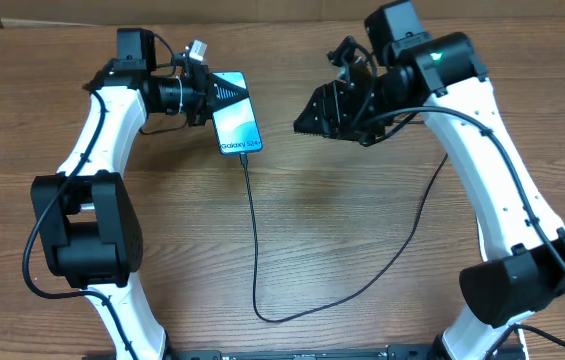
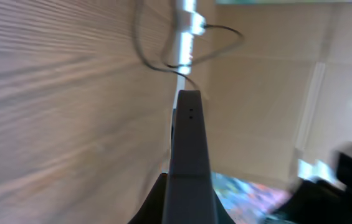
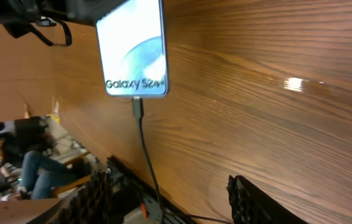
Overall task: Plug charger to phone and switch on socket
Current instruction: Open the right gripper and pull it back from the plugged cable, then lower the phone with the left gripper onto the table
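Observation:
My left gripper lowers the phone (image 1: 239,124) flat onto the bare tabletop below the gripper next and releases, since the cable's tip sits in the phone's near end.
The phone (image 1: 239,124) is held tilted above the table's back centre, its bright blue screen showing "Galaxy S24". My left gripper (image 1: 220,95) is shut on the phone's far end; in the left wrist view the phone (image 2: 188,149) shows edge-on between the fingers. The charger's thin black cable (image 1: 254,240) has its small tip in the phone's near end (image 3: 137,106), runs toward the front edge, then curves right behind my right arm. My right gripper (image 1: 314,115) hovers right of the phone, open and empty (image 3: 176,202). The socket, a white power strip, is in view on the right of the table in the left wrist view.
The wooden table (image 1: 362,250) has a black rail along its front edge. A cardboard wall (image 2: 269,93) stands behind the table. A seated person (image 3: 32,168) shows beyond the table in the right wrist view.

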